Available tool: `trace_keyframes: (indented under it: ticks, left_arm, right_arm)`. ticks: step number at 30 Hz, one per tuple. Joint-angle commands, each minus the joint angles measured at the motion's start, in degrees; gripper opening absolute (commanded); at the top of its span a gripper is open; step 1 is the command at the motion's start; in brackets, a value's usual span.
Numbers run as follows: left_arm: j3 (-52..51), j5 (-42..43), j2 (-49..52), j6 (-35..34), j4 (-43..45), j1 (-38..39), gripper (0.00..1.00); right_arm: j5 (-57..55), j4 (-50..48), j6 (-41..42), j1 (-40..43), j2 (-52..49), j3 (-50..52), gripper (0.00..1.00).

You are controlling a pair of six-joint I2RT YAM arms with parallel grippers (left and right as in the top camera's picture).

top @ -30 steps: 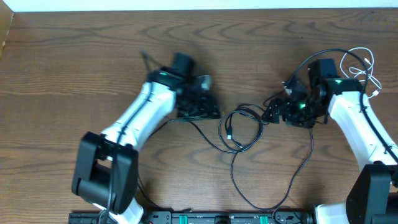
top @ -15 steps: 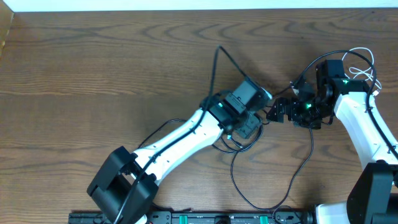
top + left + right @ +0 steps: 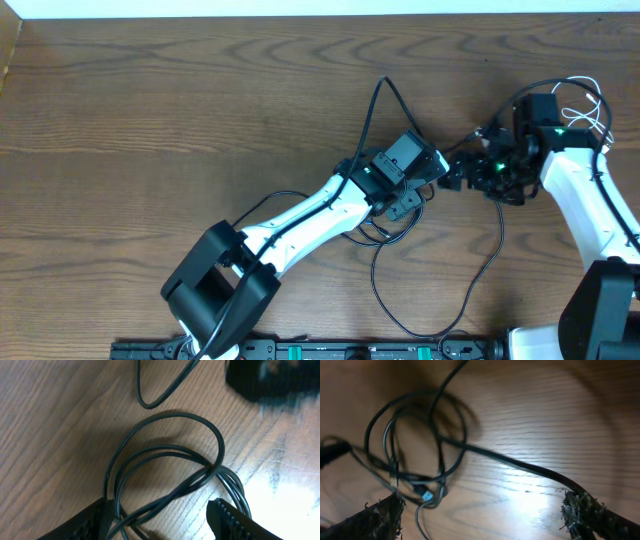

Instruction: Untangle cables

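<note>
The slanting piece of black cable (image 3: pixel 167 500) is below my left gripper, between its open fingers, so I should lower it there next and close.
The black cables form a tangled coil (image 3: pixel 385 232) at mid-table, and one long strand loops toward the front edge (image 3: pixel 478 282). My left gripper (image 3: pixel 418 196) hovers over the coil's right part. In the left wrist view its jaws (image 3: pixel 162 521) stand open, with coil strands (image 3: pixel 170 452) lying on the wood between them. My right gripper (image 3: pixel 456 178) sits just right of the coil, open wide (image 3: pixel 487 516) over bare wood. The coil (image 3: pixel 415 442) and a blue-tipped plug (image 3: pixel 425 495) lie near its left finger. A thin white cable (image 3: pixel 583 100) is bunched behind the right arm.
The left arm's own black lead (image 3: pixel 375 115) arches up behind its wrist. The right gripper shows as a dark blur (image 3: pixel 270 380) at the top right of the left wrist view. The arm bases (image 3: pixel 330 350) line the front edge. A wall edge (image 3: pixel 300 8) bounds the far side.
My left arm has swung from the table's left side to the centre, over the black coil. The right gripper has opened wider and shifted slightly to the right.
</note>
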State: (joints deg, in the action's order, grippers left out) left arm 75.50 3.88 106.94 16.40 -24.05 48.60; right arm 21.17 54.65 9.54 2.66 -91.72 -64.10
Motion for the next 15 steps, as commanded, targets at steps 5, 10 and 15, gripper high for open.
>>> trace_keyframes:
  ticks: [5, 10, 15]
  left_arm:
    - [0.4, -0.5, 2.1, 0.9, 1.3, 0.1, 0.64]
    - [0.4, -0.5, 4.6, 0.9, 0.6, 0.1, 0.64]
    - [0.4, -0.5, 6.0, 1.2, 3.4, 0.1, 0.65]
  right_arm:
    - [-1.3, -1.9, 5.2, 6.5, 1.0, 0.5, 0.99]
    - [-1.3, -1.7, 5.2, 8.2, 1.0, 1.0, 0.99]
    - [-1.3, -3.9, 5.2, 8.2, 1.0, 2.9, 0.99]
